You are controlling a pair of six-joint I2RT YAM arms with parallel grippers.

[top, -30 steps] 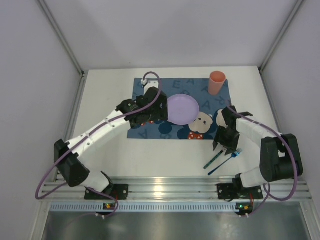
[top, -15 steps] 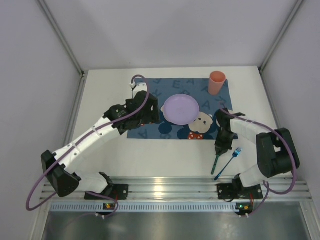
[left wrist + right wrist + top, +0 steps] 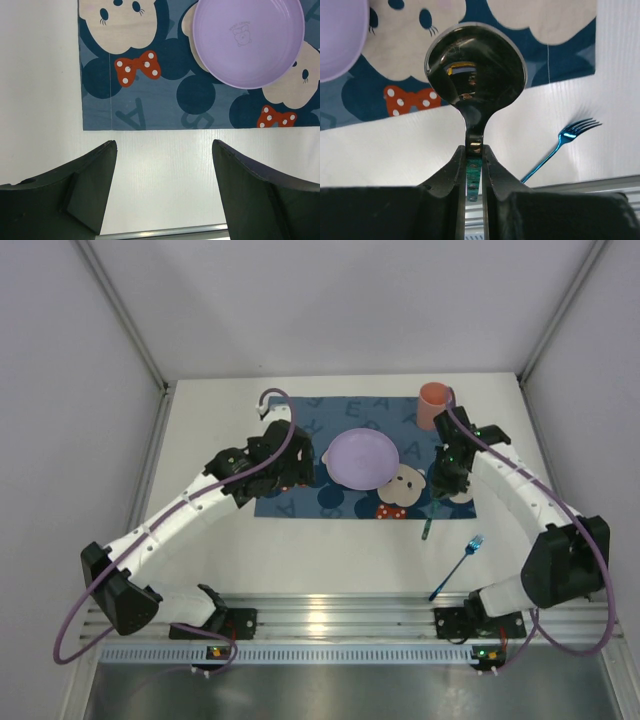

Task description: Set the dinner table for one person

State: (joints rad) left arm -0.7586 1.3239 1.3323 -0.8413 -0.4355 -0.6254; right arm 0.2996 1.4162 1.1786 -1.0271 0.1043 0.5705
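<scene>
The right gripper moves outward and down toward the plate [image 3: 364, 458] next to release the spoon on the mat strip [image 3: 421, 461] beside it, since that strip is still bare.
On the white dinner table [image 3: 330, 555] lies a blue cartoon-mouse placemat [image 3: 300, 498] with a lilac plate [image 3: 364, 458] on it and an orange cup [image 3: 434, 405] at its far right corner. My right gripper [image 3: 447, 478] hovers over the mat's right edge, shut on a spoon [image 3: 475, 75] with a dark shiny bowl and green handle; the handle [image 3: 427, 525] hangs toward the near side. A blue fork [image 3: 458, 563] lies on the table nearer the rail. My left gripper [image 3: 300, 475] stands open and empty, left of the plate [image 3: 248, 42].
The ribbed aluminium rail [image 3: 330, 615] runs along the table's near edge, with both arm bases bolted to it. White walls enclose the table on the left, right and far sides. The fork [image 3: 560, 145] lies just right of the held spoon's handle.
My right gripper shut on the spoon beside the fork, lifted it and carried it toward the mat's right edge. The left gripper drew back to the left, away from the plate.
</scene>
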